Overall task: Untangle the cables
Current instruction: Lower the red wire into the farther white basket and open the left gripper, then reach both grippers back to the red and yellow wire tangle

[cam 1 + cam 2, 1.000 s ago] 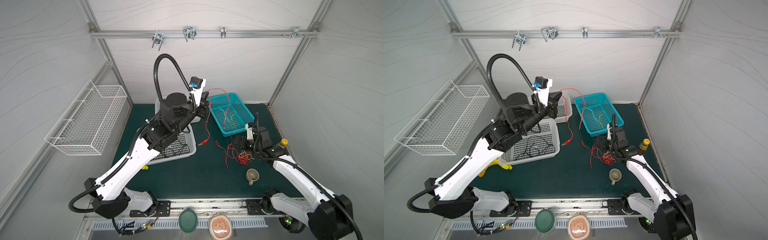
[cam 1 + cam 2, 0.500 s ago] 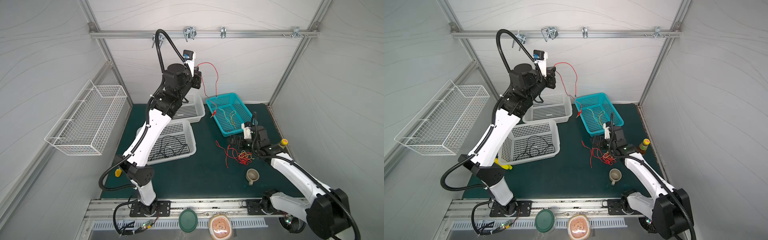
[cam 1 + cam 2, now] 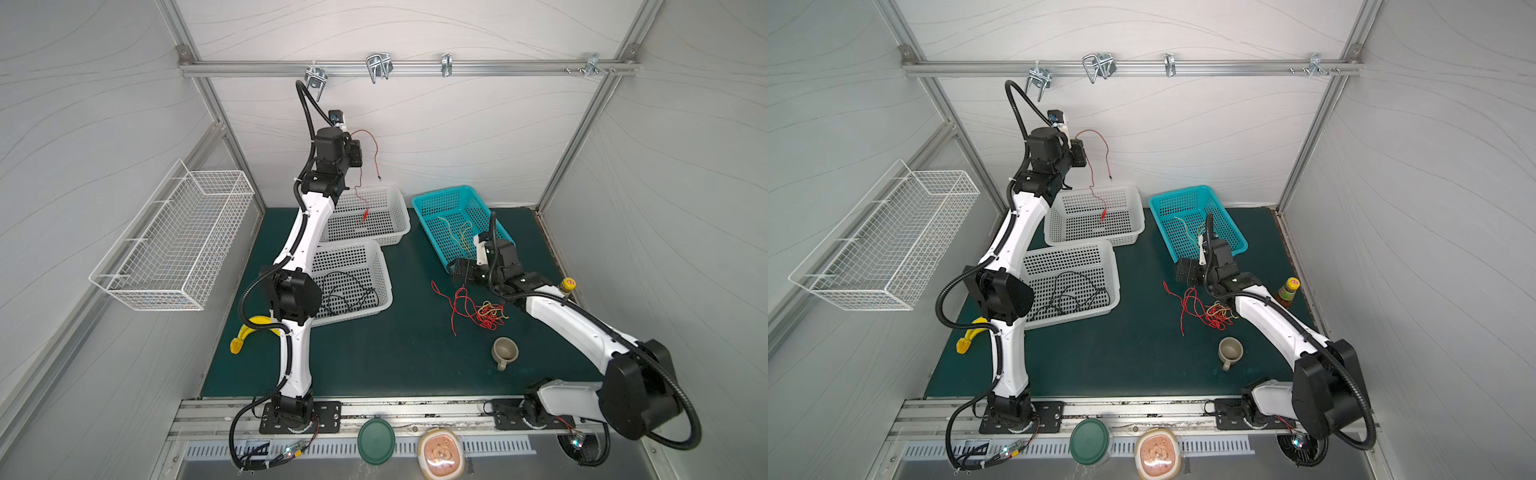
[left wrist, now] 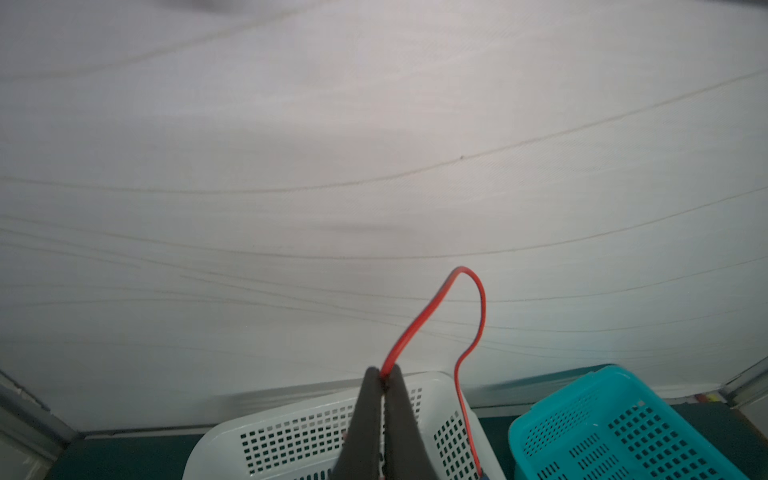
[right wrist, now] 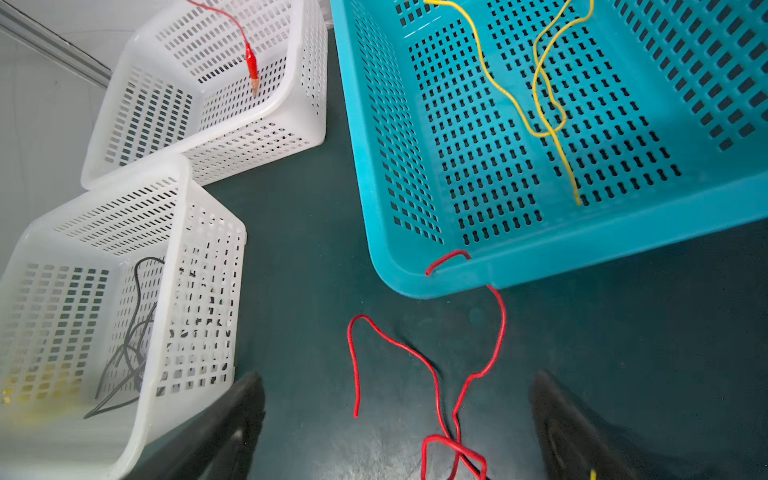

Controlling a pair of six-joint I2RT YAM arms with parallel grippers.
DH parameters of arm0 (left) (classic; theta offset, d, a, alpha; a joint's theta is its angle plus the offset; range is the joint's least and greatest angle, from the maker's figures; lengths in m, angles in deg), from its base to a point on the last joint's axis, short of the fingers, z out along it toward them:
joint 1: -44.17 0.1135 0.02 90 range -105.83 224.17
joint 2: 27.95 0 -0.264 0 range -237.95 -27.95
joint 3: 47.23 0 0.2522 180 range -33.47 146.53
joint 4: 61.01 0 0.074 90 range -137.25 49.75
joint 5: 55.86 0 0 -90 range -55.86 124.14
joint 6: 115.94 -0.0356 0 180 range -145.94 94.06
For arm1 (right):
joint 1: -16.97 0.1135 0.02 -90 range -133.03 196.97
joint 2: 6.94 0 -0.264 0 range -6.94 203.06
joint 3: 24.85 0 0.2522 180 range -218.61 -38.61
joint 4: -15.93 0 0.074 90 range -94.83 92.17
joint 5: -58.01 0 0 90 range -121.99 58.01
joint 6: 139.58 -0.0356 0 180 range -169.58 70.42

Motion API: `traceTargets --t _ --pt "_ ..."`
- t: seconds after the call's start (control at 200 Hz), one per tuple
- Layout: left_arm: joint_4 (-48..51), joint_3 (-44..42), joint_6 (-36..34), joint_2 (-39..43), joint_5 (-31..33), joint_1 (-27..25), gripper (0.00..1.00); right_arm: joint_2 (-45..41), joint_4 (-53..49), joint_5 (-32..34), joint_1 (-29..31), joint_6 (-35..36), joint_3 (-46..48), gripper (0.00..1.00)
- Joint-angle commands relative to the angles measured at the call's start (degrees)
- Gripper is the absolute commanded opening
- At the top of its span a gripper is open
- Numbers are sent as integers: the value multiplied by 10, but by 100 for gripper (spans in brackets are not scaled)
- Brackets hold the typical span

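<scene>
The clip end of the red cable (image 3: 375, 151) already hangs inside the far white basket (image 3: 369, 217). My left gripper will go down into that basket next and let go of the cable there.
High by the back wall, my left gripper (image 3: 355, 150) (image 4: 384, 372) is shut on a red cable (image 3: 375, 151) (image 4: 432, 307). That cable hangs down into the far white basket (image 3: 399, 208), with its red clip end (image 3: 365, 215) (image 5: 252, 68) inside. A tangle of red and yellow cables (image 3: 478, 309) (image 3: 1208, 309) lies on the green mat. My right gripper (image 3: 459, 270) (image 5: 397, 377) hovers open just over its far end, with red strands (image 5: 436, 374) between the fingers. Yellow cables (image 5: 544, 83) lie in the teal basket (image 3: 419, 203). Black cables (image 3: 349, 295) lie in the near white basket (image 3: 384, 270).
A mug (image 3: 504, 351) lies near the tangle and a bottle (image 3: 567, 286) stands at the mat's right edge. A banana (image 3: 249, 328) lies at the left behind my left arm. A wire basket (image 3: 174, 241) hangs on the left wall.
My left arm has risen and swung back towards the far wall, carrying the red cable from over the mat to above the far white basket. The right gripper has barely moved.
</scene>
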Motion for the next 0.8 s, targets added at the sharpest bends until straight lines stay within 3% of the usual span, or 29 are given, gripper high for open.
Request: traceTargets --t 0.0,0.165,0.42,0.665,0.795 --pt "-15 -26 -22 -4 -24 -6 0 30 2 27 5 -7 -33 99" --pt "10 -80 -37 -24 -7 -6 0 74 -3 41 8 -3 -75 99" --pt "101 -64 -31 -93 37 -1 0 141 -42 74 8 2 -149 99" --pt "152 -50 -15 -129 42 11 0 143 -60 117 7 0 -166 99" --pt "157 -65 -14 -127 39 10 10 143 -95 139 -1 -1 -177 99"
